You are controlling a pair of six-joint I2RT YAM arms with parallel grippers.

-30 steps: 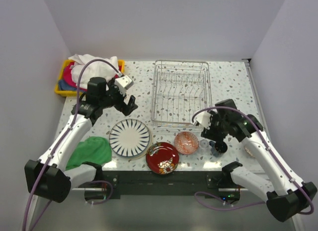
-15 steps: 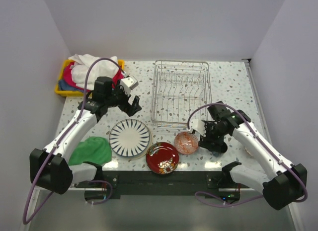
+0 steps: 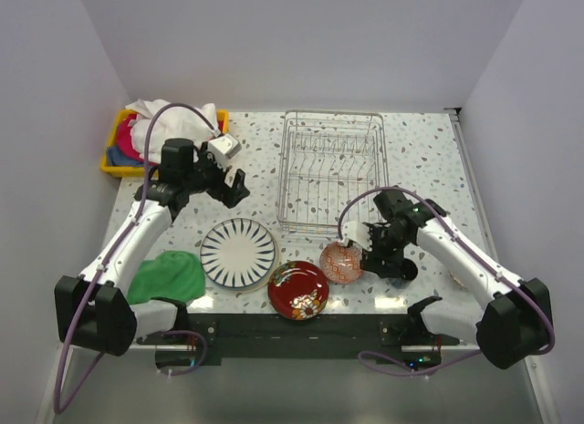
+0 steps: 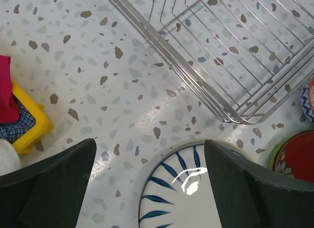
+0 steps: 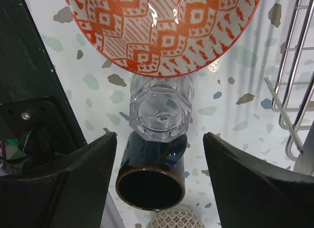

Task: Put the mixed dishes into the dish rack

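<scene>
My right gripper should go down toward the bowl next and close across the glass's faceted end (image 5: 160,115), because bare table shows on both sides of the clear glass.
The silver wire dish rack (image 3: 330,173) stands empty at the back middle. In front of it lie the white plate with dark radial stripes (image 3: 238,251), the red floral plate (image 3: 298,289) and the orange-red bowl (image 3: 341,262). My left gripper (image 3: 233,189) is open and empty, above the table just beyond the striped plate (image 4: 186,198). My right gripper (image 3: 376,251) is open and empty, low beside the bowl. Between its fingers the wrist view shows the clear glass (image 5: 159,110) and the dark blue mug (image 5: 151,181), which touch. A small lattice-patterned bowl (image 5: 174,222) sits by the mug.
A yellow bin (image 3: 123,150) of cloths stands at the back left. A green cloth (image 3: 167,276) lies at the front left. The rack's near corner (image 4: 235,115) is close to the striped plate, and its wires (image 5: 294,90) run beside my right gripper.
My right gripper has moved left and down, to the glass and mug beside the orange-red bowl. My left gripper swung right and then came back a little left. No dish has moved.
</scene>
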